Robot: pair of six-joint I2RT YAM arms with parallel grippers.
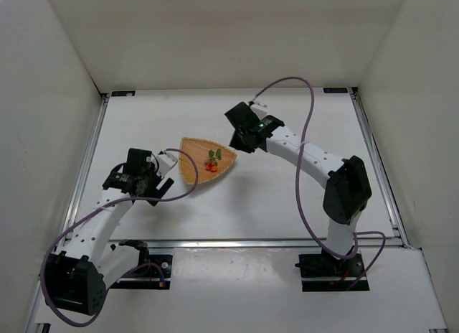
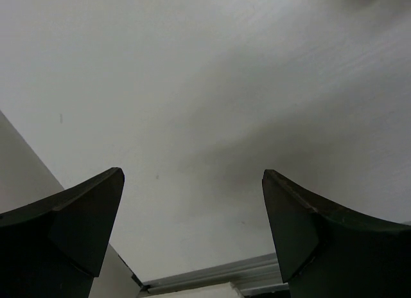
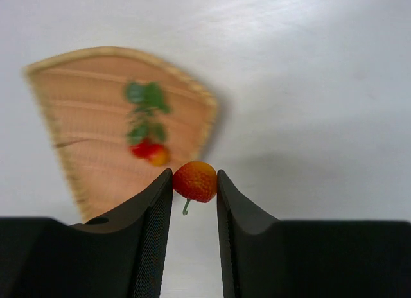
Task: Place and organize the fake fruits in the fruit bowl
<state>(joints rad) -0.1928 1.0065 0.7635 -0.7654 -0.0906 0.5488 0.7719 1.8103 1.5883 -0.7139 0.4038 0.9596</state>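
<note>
The right gripper carries the berry [image 3: 195,180] past the leafy cluster and down over the fruit bowl's bare weave [image 3: 96,126] next, then releases it there, because that spot is empty.
The fruit bowl [image 1: 193,164], a tan woven fan-shaped basket, lies mid-table and shows blurred in the right wrist view as the fruit bowl [image 3: 90,92]. Inside it rests a leafy cluster of fake fruits [image 1: 213,162], seen from the wrist as a red-orange cluster [image 3: 149,150] with green leaves. My right gripper [image 3: 194,182] is shut on a single red-orange berry [image 3: 195,180] with a thin green stem, held just off the bowl's right edge. In the overhead view the right gripper [image 1: 240,141] hovers beside the bowl. My left gripper [image 2: 192,195] stands open over bare table, left of the bowl.
White walls enclose the table. A metal frame rail [image 1: 82,168] runs along the left edge and another rail [image 1: 376,161] along the right. Purple cables [image 1: 305,125] loop off both arms.
</note>
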